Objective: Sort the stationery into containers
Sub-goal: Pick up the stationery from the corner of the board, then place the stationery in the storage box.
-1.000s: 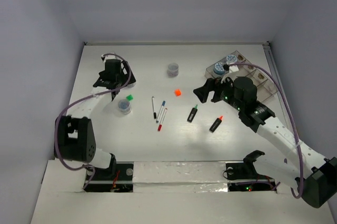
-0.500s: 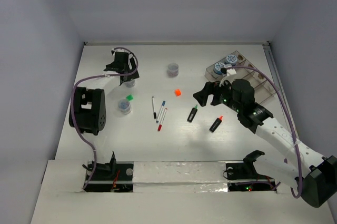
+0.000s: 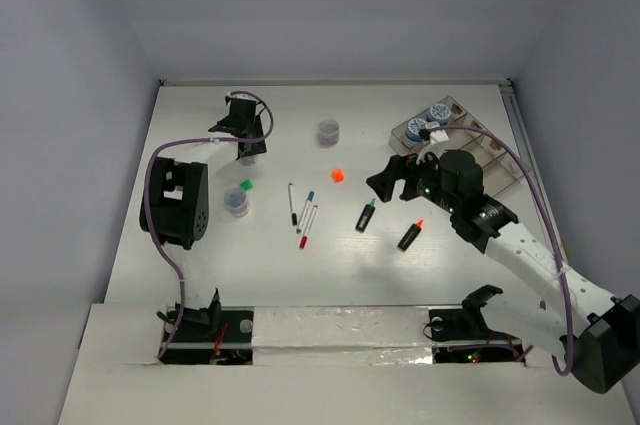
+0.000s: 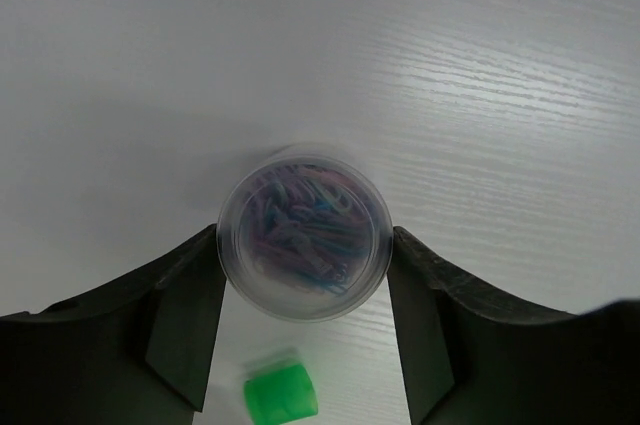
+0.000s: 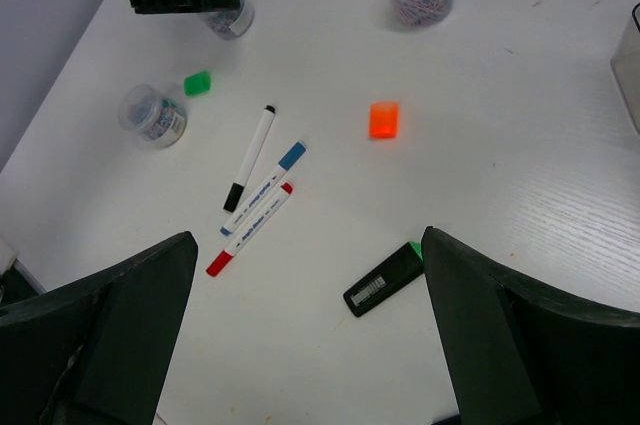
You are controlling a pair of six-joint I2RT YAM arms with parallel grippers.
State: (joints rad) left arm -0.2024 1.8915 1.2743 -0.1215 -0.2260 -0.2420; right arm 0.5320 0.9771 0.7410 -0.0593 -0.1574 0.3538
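Note:
The tray (image 3: 497, 157) lies to my left gripper's right in the top view, so it should swing over the tray's section beside the blue-lidded pots and release there.
My left gripper (image 3: 247, 147) is shut on a small clear pot of paper clips (image 4: 304, 245) at the back left; the pot sits between both fingers (image 4: 185, 315). My right gripper (image 3: 390, 177) is open and empty, hovering above the green-tipped highlighter (image 3: 366, 215) (image 5: 385, 280). The orange-tipped highlighter (image 3: 409, 235) lies to its right. Three white pens lie together: black cap (image 5: 250, 158), blue cap (image 5: 265, 188), red cap (image 5: 250, 228). The orange cube (image 3: 338, 175) lies behind them. The clear compartment tray (image 3: 497, 157) at the back right holds two blue-lidded pots (image 3: 415, 127).
A green cube (image 3: 245, 185) lies just in front of the held pot. Another pot (image 3: 235, 203) stands near it, and a third (image 3: 328, 131) at the back middle. Grey walls enclose the table on three sides.
My left arm has swung back and to the right, bringing its gripper around the pot. My right arm has shifted only slightly.

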